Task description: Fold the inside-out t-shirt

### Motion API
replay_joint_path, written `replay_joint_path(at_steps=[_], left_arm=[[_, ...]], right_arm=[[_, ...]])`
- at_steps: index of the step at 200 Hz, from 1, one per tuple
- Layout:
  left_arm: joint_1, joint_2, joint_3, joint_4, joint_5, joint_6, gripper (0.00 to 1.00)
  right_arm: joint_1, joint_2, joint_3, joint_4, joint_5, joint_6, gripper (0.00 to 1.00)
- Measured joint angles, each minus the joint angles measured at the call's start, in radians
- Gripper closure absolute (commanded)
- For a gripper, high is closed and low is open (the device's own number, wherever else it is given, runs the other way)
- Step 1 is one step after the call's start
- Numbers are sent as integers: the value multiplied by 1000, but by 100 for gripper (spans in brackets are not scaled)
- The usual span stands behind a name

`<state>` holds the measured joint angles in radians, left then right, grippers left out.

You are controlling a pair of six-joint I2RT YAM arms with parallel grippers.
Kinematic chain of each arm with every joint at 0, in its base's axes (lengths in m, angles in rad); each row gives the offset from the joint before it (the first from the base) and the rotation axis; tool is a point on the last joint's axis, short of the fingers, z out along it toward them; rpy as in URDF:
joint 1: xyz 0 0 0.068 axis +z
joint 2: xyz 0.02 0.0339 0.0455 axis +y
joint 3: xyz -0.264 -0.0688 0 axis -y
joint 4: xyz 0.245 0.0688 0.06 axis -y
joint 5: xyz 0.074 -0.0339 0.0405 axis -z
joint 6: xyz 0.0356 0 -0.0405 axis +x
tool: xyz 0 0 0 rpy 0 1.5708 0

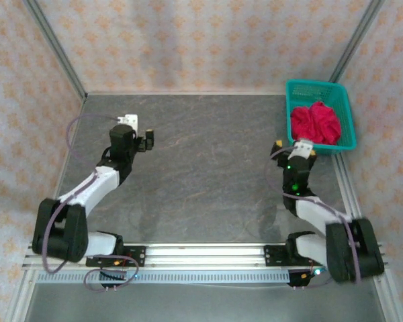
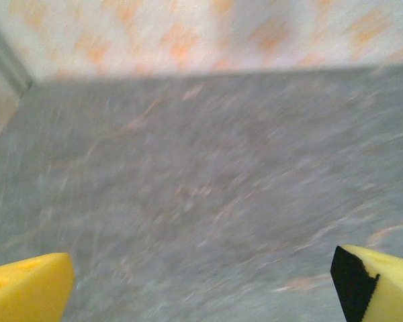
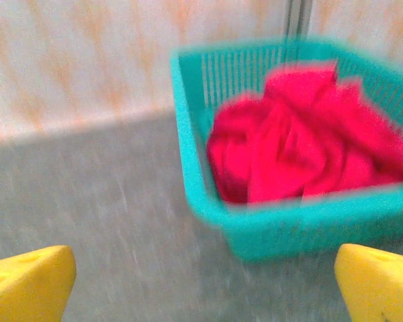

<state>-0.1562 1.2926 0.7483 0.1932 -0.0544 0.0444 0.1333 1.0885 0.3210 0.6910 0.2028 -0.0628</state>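
Note:
My right gripper has the basket's near rim between it and the crumpled t-shirt (image 1: 314,119). It will next lift outward over that rim and then go down onto the t-shirt.
The inside-out t-shirt (image 1: 316,123) is a bright red crumpled heap inside a teal plastic basket (image 1: 313,84) at the table's far right. My right gripper (image 1: 294,147) hovers just in front of the basket's near left corner, open and holding nothing. In the right wrist view the t-shirt (image 3: 302,154) fills the basket (image 3: 309,225) ahead, and the yellow fingertips (image 3: 27,285) stand wide apart over bare table. My left gripper (image 1: 140,131) is at the far left of the table, open and empty. Its yellow fingertips (image 2: 27,288) frame blurred grey tabletop.
The grey stone-patterned table (image 1: 208,174) is walled by patterned panels at the back and sides. The basket stands against the right wall near the back corner. Both arm bases sit on the rail at the near edge.

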Motion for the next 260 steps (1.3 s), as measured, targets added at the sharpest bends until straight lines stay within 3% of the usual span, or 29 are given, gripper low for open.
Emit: replay_joint_path(at_steps=[20, 55, 133, 185, 202, 207, 211, 221, 231, 260], left_arm=[[-61, -114, 16, -89, 48, 0, 0], [-64, -208, 13, -256, 38, -146, 0], [-55, -277, -11, -474, -131, -399, 0], [-38, -370, -169, -413, -140, -552, 0], [-38, -376, -194, -422, -142, -592, 0], [-38, -377, -194, -426, -140, -594, 0], [-38, -380, -194, -427, -138, -595, 0], [-38, -388, -194, -429, -132, -594, 0], [-38, -395, -194, -429, -116, -594, 0], [-37, -391, -180, -437, -20, -594, 0]], right_arm=[[1, -112, 205, -246, 106, 105, 1], [-31, -55, 476, -507, 171, 300, 1], [-228, 555, 946, -951, 146, 642, 0], [-265, 845, 1255, -1128, 170, 657, 9], [-264, 905, 1304, -1162, 164, 645, 19], [-264, 921, 1313, -1172, 161, 640, 27], [-264, 931, 1318, -1178, 159, 626, 36], [-264, 950, 1326, -1191, 150, 623, 76], [-264, 963, 1330, -1203, 136, 608, 99], [-264, 966, 1368, -1263, 119, 589, 100]])
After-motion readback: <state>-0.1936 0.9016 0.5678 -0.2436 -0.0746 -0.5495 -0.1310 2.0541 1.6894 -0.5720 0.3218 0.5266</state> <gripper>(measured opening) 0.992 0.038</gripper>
